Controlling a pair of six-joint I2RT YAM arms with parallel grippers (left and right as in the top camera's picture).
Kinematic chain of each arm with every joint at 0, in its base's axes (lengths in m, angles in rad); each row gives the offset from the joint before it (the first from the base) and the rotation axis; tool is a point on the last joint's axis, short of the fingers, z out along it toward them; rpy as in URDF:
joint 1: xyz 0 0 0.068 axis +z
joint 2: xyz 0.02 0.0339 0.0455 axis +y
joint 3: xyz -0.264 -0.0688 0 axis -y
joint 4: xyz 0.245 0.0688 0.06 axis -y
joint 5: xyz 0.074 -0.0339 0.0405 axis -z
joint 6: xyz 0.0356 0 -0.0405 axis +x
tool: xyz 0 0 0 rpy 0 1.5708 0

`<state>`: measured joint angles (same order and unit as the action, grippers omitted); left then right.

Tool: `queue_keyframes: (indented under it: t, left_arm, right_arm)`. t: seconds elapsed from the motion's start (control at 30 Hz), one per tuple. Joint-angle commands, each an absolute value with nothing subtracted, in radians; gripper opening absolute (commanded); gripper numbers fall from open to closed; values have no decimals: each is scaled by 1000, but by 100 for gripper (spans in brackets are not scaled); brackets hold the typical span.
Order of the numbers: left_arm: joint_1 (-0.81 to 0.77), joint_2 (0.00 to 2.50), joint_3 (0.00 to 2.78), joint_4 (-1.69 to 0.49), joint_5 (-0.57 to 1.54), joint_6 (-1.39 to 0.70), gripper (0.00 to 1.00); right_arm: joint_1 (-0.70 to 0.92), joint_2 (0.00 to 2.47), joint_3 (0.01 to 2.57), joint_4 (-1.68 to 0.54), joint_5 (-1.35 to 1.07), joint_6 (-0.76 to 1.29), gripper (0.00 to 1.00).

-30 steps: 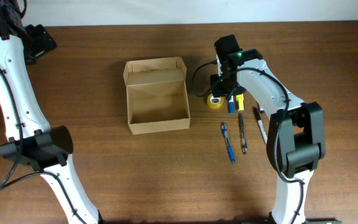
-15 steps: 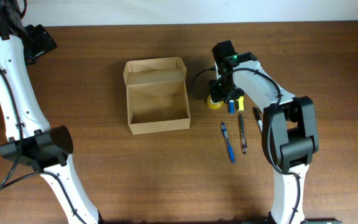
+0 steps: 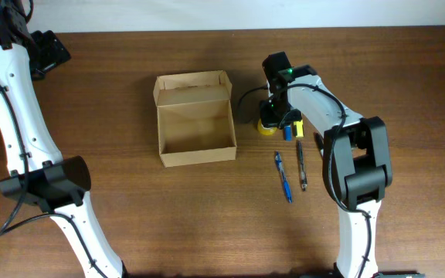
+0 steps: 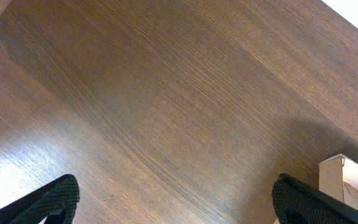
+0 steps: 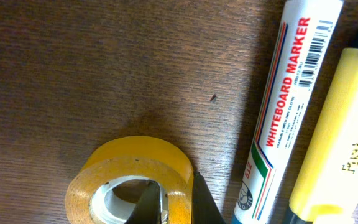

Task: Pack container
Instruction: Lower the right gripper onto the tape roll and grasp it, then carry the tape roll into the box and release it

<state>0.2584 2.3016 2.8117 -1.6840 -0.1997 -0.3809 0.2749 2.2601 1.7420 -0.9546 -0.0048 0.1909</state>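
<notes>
The cardboard box [image 3: 197,128] is open and empty, so my right gripper will next lift the yellow tape roll, then lower it inside.
The container [image 3: 195,122] is an open tan cardboard box left of centre, its flap lid standing at the far side; its corner shows in the left wrist view [image 4: 347,180]. My right gripper [image 3: 278,116] is down on a yellow tape roll [image 3: 266,127] right of the box. In the right wrist view its fingers [image 5: 176,202] are shut on the roll's wall [image 5: 126,165], one inside the core and one outside. My left gripper [image 4: 173,199] is open and empty over bare wood, its arm at the far left in the overhead view [image 3: 41,50].
A whiteboard marker [image 5: 288,99] and a yellow highlighter [image 5: 337,137] lie right next to the tape roll. A blue pen [image 3: 283,176] and a dark pen [image 3: 300,164] lie nearer the front, and another dark pen [image 3: 321,148] is beside my right arm.
My right gripper has moved a little left and down onto the tape roll and closed on its wall. The left arm has not moved.
</notes>
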Motion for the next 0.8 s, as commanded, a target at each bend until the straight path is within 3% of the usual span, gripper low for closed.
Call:
queue_keyframes:
  t: [0.0, 0.47, 0.77]
  left_arm:
    - [263, 2308, 2815, -1687, -214, -365, 100]
    - [263, 2308, 2815, -1687, -214, -365, 100]
    - [263, 2308, 2815, -1687, -214, -365, 100]
  right_arm:
    - [281, 2292, 1785, -994, -25, 191, 4]
    - [378, 2192, 2386, -1377, -22, 102, 4]
    - [556, 2196, 2452, -1475, 7, 42, 4]
